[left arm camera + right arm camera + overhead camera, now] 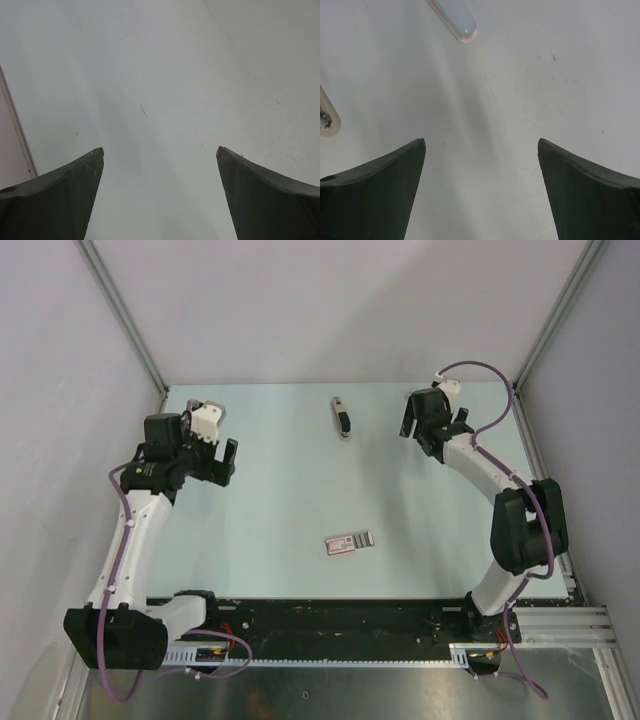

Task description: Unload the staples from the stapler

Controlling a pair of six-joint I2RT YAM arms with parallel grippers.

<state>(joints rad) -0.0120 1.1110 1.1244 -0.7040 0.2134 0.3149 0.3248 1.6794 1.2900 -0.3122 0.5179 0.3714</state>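
Note:
My right gripper needs to move outward, then go down and turn onto the pale cream-tipped bar (408, 395) (455, 19), because the bar lies at a slant beyond my open fingers.
The stapler (344, 424), cream with a black top, lies on the table at the far middle. A narrow grey piece (336, 404) juts from its far end; I cannot tell whether it is the staples. My right gripper (424, 437) is open and empty to the right of the stapler, apart from it. Its wrist view (481, 145) shows bare table between the fingers, a pale cream-tipped bar (456, 19) at the top and a cream end with a screw (326, 121) at the left edge. My left gripper (218, 460) is open and empty at the far left (160, 150).
A flat pink-and-grey box (350, 542) lies in the near middle of the table (280, 500). Grey walls with metal posts close in the back and both sides. A wall edge (17, 130) shows left of the left gripper.

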